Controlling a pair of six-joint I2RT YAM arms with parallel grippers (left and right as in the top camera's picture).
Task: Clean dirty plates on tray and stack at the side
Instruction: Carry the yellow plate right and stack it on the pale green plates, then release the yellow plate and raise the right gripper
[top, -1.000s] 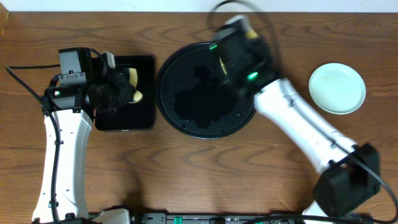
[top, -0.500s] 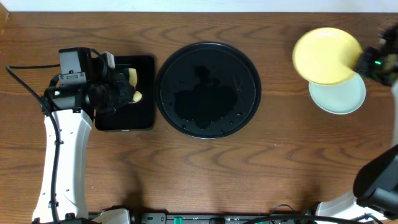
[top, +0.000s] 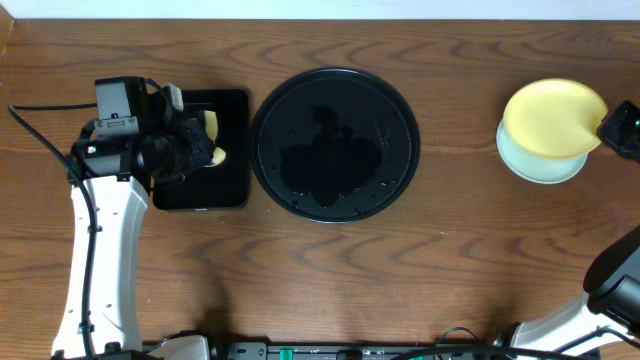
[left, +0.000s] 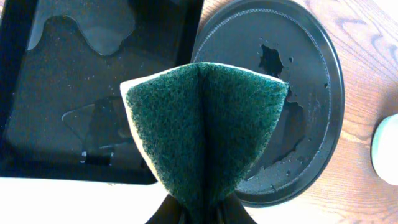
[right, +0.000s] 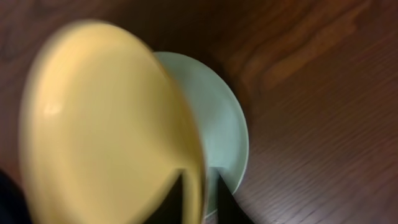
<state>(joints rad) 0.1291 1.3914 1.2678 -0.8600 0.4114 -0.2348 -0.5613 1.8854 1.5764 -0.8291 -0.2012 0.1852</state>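
Observation:
The robot's left gripper needs to move down to the rectangular tray's near bottom, which is below it and holds only water, so there is room to let go of the folded green sponge (left: 205, 130).
The large round black tray (top: 334, 143) lies wet and without plates at the table's middle; it also shows in the left wrist view (left: 292, 74). My right gripper (top: 603, 130) at the far right is shut on the rim of the pale yellow plate (top: 552, 118), holding it tilted just above a mint-green plate (top: 545, 168) on the table. The right wrist view shows the yellow plate (right: 106, 124) in the jaws (right: 200, 196) over the green plate (right: 217, 118). My left gripper (top: 205, 140) is shut on a folded green sponge (left: 205, 130) over the rectangular tray.
A smaller rectangular black tray (top: 205, 195) with water pools stands left of the round tray, also in the left wrist view (left: 68, 81). Bare wood table (top: 330, 290) lies in front. The table's back edge runs along the top.
My right arm swung from over the round tray to the far right with the yellow plate, then lowered it over the green plate. The left arm has not moved.

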